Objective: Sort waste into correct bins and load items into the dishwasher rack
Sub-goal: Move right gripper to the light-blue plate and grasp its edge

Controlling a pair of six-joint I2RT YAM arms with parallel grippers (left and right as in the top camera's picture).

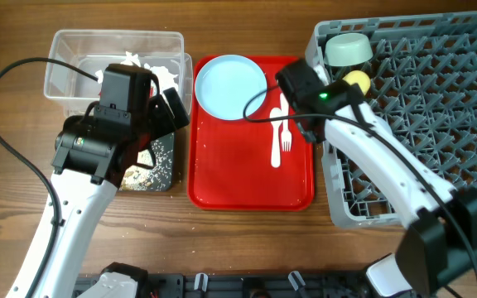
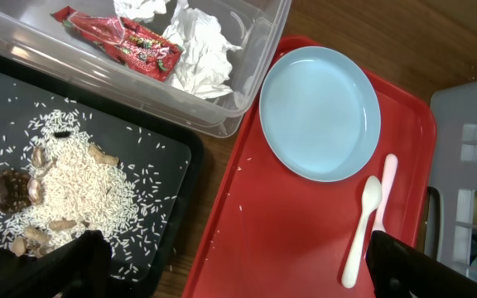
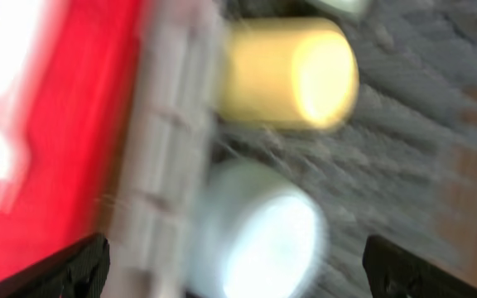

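The plate's rim by the spoon is the nearest part of the rim, so my right gripper needs to go left in the overhead view and down onto it next.
The light blue plate [image 1: 231, 87] [image 2: 320, 112], white spoon [image 1: 277, 132] [image 2: 363, 228] and fork [image 1: 286, 136] lie on the red tray [image 1: 251, 178]. The red wrapper [image 2: 127, 40] and tissue wads [image 2: 197, 50] are in the clear tub [image 1: 65, 58]. Rice and food scraps [image 2: 81, 178] lie in the black tray [image 2: 164, 149]. The pale green bowl [image 1: 349, 48] and yellow cup [image 1: 356, 81] [image 3: 292, 73] sit in the grey rack [image 1: 421, 124]. My left gripper [image 2: 243, 273] is open and empty over the gap between the black and red trays. My right gripper [image 3: 238, 269] is open over the rack's left edge, above a blurred pale bowl [image 3: 263, 240].
The rack's left wall [image 3: 168, 124] runs right beside the red tray. Most of the rack's pegs to the right hold nothing. The clear tub and the black tray sit close together left of the red tray. Loose rice grains lie on the red tray's left side.
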